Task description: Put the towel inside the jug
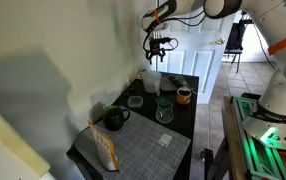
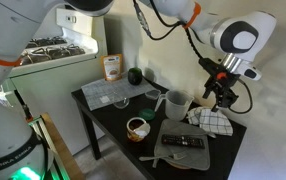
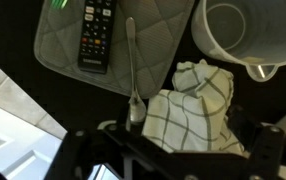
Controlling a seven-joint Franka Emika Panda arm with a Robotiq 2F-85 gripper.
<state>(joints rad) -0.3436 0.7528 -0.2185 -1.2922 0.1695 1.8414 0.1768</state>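
My open gripper moves down onto the bunched middle of the white towel below it next, because the raised folds there offer cloth to pinch.
A white towel with a dark check lies crumpled on the black table, next to the white jug, which stands upright with its mouth open. In an exterior view the towel lies at the table's far corner, with the jug beside it. My gripper hangs a little above the towel with its fingers spread, holding nothing. In the wrist view the fingers frame the towel on both sides. In an exterior view the gripper is high above the jug; the towel is not clear there.
A grey quilted pad holds a remote and a long-handled utensil next to the towel. An opened food can, a glass, a black mug, a snack bag and a grey placemat are also on the table.
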